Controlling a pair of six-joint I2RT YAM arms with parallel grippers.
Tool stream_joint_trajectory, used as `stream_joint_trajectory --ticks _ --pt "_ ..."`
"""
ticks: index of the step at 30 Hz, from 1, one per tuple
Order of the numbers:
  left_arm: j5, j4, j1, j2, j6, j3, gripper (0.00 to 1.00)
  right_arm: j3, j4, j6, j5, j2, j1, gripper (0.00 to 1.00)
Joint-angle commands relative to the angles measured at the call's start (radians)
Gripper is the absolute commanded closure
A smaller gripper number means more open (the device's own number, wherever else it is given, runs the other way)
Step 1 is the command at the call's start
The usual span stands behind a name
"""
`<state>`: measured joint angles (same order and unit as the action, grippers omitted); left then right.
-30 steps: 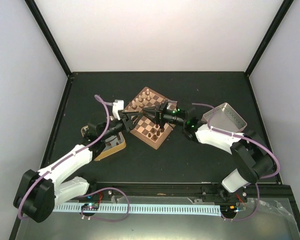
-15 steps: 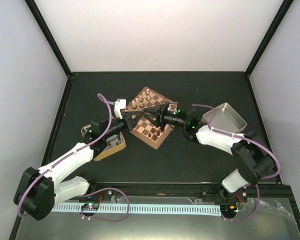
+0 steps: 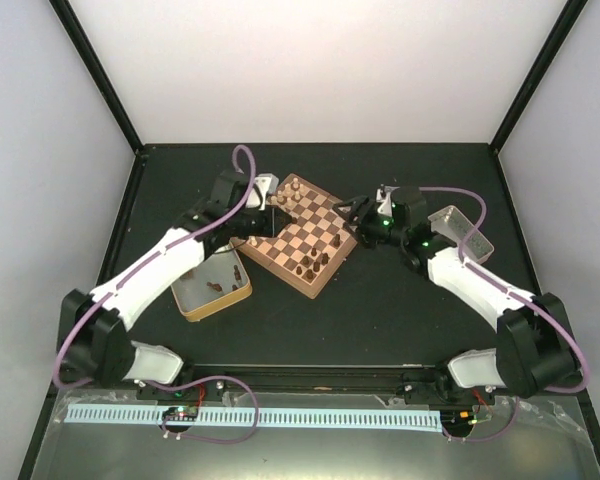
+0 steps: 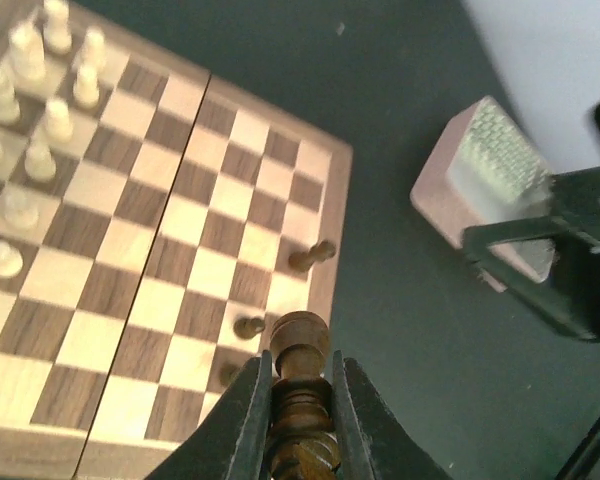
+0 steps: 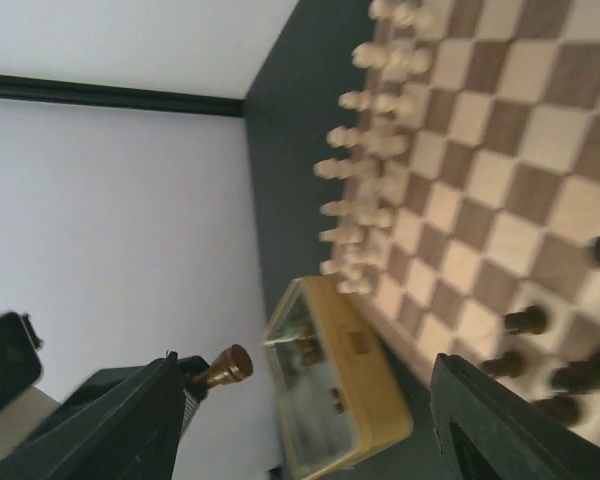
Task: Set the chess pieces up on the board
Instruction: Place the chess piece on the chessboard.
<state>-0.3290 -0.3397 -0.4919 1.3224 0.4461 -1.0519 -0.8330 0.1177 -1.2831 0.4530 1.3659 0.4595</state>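
Next, my left gripper swings right in the top view to an empty light square by the board's rim (image 3: pixel 330 249), which lies below, then lowers and releases the dark brown chess piece.
The board (image 3: pixel 315 240) lies turned like a diamond at mid-table. Cream chessmen (image 3: pixel 285 198) fill its far-left edge, and a few dark chess pieces (image 3: pixel 311 264) stand near its near corner. My left gripper (image 3: pixel 272 221) hovers at the board's left side, shut on a dark brown chess piece (image 4: pixel 300 385) whose round base sticks out past the fingertips. Below it, dark pieces (image 4: pixel 312 256) stand by the board's rim (image 4: pixel 340 230). My right gripper (image 3: pixel 348 210) hangs off the board's right corner with its jaws wide apart and nothing between them.
A gold tray (image 3: pixel 212 287) left of the board holds loose dark pieces (image 5: pixel 308 345). A silver metal tray (image 3: pixel 461 231) sits at the right. Black frame rails border the dark tabletop.
The two grippers met over the board's middle and have drawn apart. The left one moved toward the table's far side holding the dark piece. The right one opened and pulled back to the right.
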Motion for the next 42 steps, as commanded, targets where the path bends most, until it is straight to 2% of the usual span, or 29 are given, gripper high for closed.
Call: stream_joint_trajectory --ticks 1,8,15,18,24,31,39,42 --pt "0.062 -0.351 -0.037 0.13 -0.049 -0.184 0.98 0.009 -0.227 0.271 -0.113 -0.063 -0.03 0.32" --pt "0.13 -0.561 -0.14 0.39 -0.096 -0.462 0.98 0.067 -0.405 0.375 -0.413 -0.21 -0.039 0.32" --pt "0.132 -0.684 -0.207 0.625 -0.121 -0.689 0.96 0.136 -0.543 0.398 -0.681 -0.376 -0.043 0.32" --pt "0.128 -0.705 -0.227 0.693 -0.128 -0.771 0.96 0.167 -0.572 0.402 -0.749 -0.446 -0.045 0.32" --pt "0.187 -0.775 -0.245 0.819 -0.115 -0.92 0.95 0.217 -0.57 0.402 -0.764 -0.531 -0.045 0.32" --pt "0.22 -0.802 -0.247 0.88 -0.114 -0.959 0.95 0.215 -0.568 0.416 -0.751 -0.519 -0.045 0.32" --pt "0.192 -0.826 -0.247 0.968 -0.151 -1.059 0.93 0.222 -0.568 0.419 -0.74 -0.521 -0.045 0.32" --pt "0.192 -0.823 -0.247 0.979 -0.148 -1.054 0.92 0.223 -0.57 0.419 -0.74 -0.524 -0.045 0.32"
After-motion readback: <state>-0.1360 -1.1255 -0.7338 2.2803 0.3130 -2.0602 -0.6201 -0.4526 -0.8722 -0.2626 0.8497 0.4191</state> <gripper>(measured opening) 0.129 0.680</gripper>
